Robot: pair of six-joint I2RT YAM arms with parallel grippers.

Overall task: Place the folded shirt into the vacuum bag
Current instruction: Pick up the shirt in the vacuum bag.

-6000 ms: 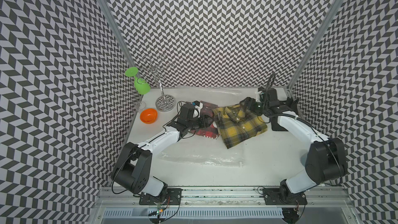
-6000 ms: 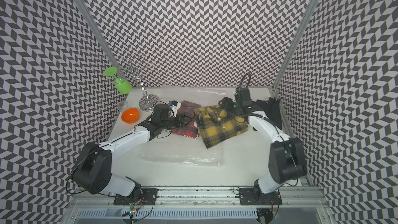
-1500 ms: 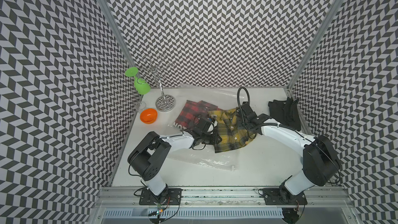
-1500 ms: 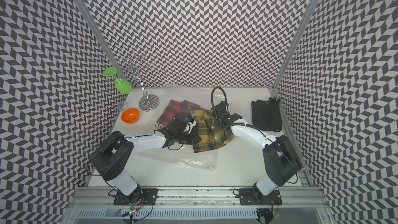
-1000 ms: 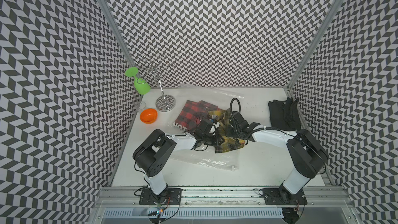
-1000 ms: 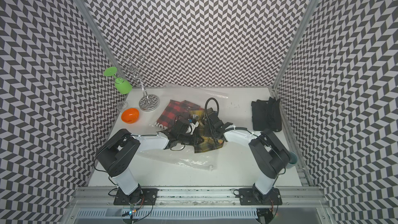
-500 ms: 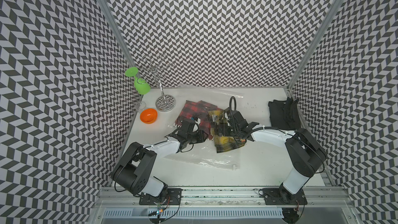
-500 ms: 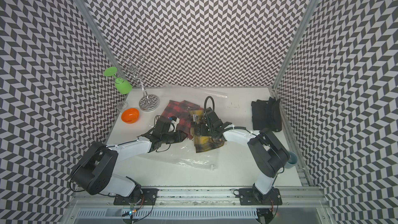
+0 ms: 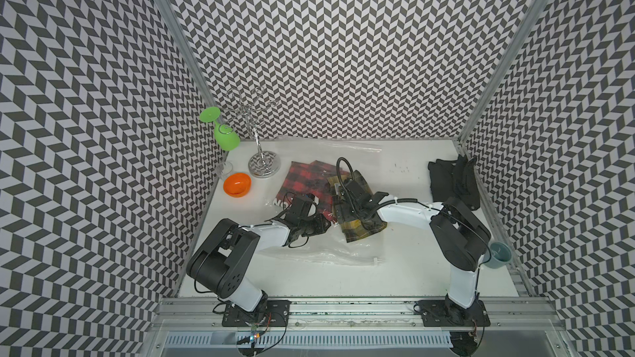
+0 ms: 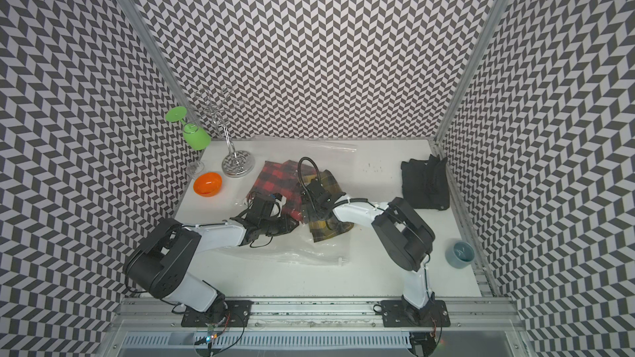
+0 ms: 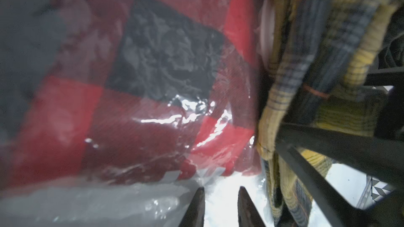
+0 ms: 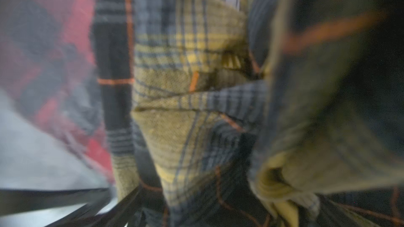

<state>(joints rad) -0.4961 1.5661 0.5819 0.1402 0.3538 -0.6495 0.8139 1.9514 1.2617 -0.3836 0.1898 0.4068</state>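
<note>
The robot's right gripper should edge toward the red plaid shirt next and close on the folded shirt's bunched cloth (image 9: 343, 217) (image 12: 197, 176), since its spread fingers are already on both sides of the plaid.
The folded shirt (image 9: 357, 224) (image 10: 326, 230), yellow plaid, lies bunched at mid-table, its front edge close to the near edge of the vacuum bag (image 9: 319, 252) (image 10: 292, 252), a flat clear crinkly sheet. My right gripper (image 9: 357, 216) (image 10: 318, 214) sits on the shirt; in the left wrist view its dark fingers (image 11: 328, 145) stand spread wide over the plaid (image 11: 328, 40). My left gripper (image 9: 323, 226) (image 10: 292, 224) (image 11: 220, 189) lies low beside the shirt, tips a narrow gap apart amid clear plastic (image 11: 87, 197). Whether film is pinched is unclear. Blurred plaid (image 12: 185, 84) fills the right wrist view.
A red plaid shirt (image 9: 305, 180) under plastic lies behind the left gripper. At the back left stand an orange bowl (image 9: 237, 184), a metal rack (image 9: 263, 163) and a green glass (image 9: 225, 135). A black garment (image 9: 452, 183) lies far right, a blue-grey cup (image 9: 498, 255) at the right edge.
The left gripper drew back to the left, then settled lower beside the shirt's front-left corner. The right gripper stayed on the shirt, which sits more bunched.
</note>
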